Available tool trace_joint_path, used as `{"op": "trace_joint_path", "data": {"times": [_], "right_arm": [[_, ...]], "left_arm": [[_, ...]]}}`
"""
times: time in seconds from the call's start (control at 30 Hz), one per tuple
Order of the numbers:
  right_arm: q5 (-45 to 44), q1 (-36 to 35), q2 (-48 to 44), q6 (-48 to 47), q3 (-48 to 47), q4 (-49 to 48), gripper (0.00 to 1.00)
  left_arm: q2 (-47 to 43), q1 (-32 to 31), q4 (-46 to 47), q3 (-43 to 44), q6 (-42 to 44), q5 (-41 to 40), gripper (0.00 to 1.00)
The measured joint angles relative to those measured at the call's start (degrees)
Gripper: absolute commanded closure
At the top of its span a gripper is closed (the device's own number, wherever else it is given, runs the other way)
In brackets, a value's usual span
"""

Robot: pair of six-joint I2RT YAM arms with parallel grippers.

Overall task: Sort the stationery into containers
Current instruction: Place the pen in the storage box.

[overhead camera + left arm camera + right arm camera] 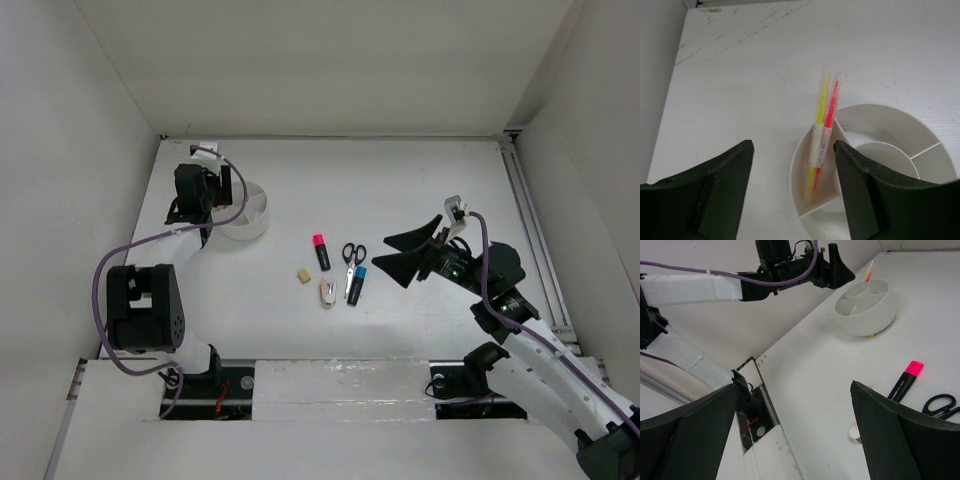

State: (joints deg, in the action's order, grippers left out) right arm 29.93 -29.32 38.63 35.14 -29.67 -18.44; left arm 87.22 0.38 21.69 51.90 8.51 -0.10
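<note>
My right gripper should next swing past the scissors and come down onto the highlighter's black body (323,258) (901,387), because the unsorted pink-capped highlighter lies below, to the left in the top view.
The round white tray (252,212) stands at the back left. In the left wrist view a thin yellow stick (821,112) and a pink pen (830,114) lean in one wedge of the tray (880,112), their ends over the rim. My left gripper (222,198) (792,185) hangs open and empty above that wedge. On the table lie a pink-capped highlighter (321,250), black scissors (353,254), a blue-capped highlighter (358,283), a tan eraser (302,275) and a white-pink piece (327,292). My right gripper (378,251) (794,390) is open and empty, just right of the scissors.
White walls close in the table on the left, back and right. A metal rail (530,230) runs along the right side. The right wrist view shows the left arm (790,270) above the tray (867,307), and a gap with cables (752,415) at the near edge.
</note>
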Motion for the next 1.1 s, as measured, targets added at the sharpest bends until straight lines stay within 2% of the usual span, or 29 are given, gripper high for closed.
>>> {"op": "trace_joint_path", "data": {"times": [0.13, 0.17, 0.23, 0.47, 0.63, 0.77, 0.93, 1.1], "right_arm": [[0.0, 0.0, 0.6, 0.0, -0.1, 0.0, 0.0], [0.0, 0.0, 1.0, 0.0, -0.2, 0.0, 0.0], [-0.2, 0.0, 1.7, 0.0, -0.2, 0.0, 0.0], [-3.7, 0.0, 7.1, -2.7, -3.5, 3.1, 0.0], [-9.7, -0.1, 11.6, -5.9, -8.1, 9.7, 0.0], [-16.9, -1.9, 14.5, -8.3, -12.2, 16.1, 0.0], [-28.6, -8.5, 22.5, -10.3, -21.1, 24.5, 0.0], [-40.8, -15.8, 29.6, -9.8, -25.5, 28.6, 0.0]], "left_arm": [[-3.9, 0.0, -0.7, 0.0, 0.1, -1.1, 0.24], [-5.0, 0.0, -0.8, 0.0, 0.1, -1.7, 0.19], [-7.1, 0.0, -1.1, 0.4, 0.2, -3.0, 0.0], [-12.7, 0.0, -6.0, 8.3, -4.4, -11.0, 0.0], [-19.7, 0.1, -11.3, 13.9, -11.3, -12.4, 0.0], [-25.0, 0.1, -15.5, 18.7, -16.0, -8.0, 0.0], [-33.6, 0.0, -17.6, 17.8, -21.5, 2.7, 0.0], [-36.0, 0.0, -22.9, 17.7, -25.9, 9.7, 0.0]]}}
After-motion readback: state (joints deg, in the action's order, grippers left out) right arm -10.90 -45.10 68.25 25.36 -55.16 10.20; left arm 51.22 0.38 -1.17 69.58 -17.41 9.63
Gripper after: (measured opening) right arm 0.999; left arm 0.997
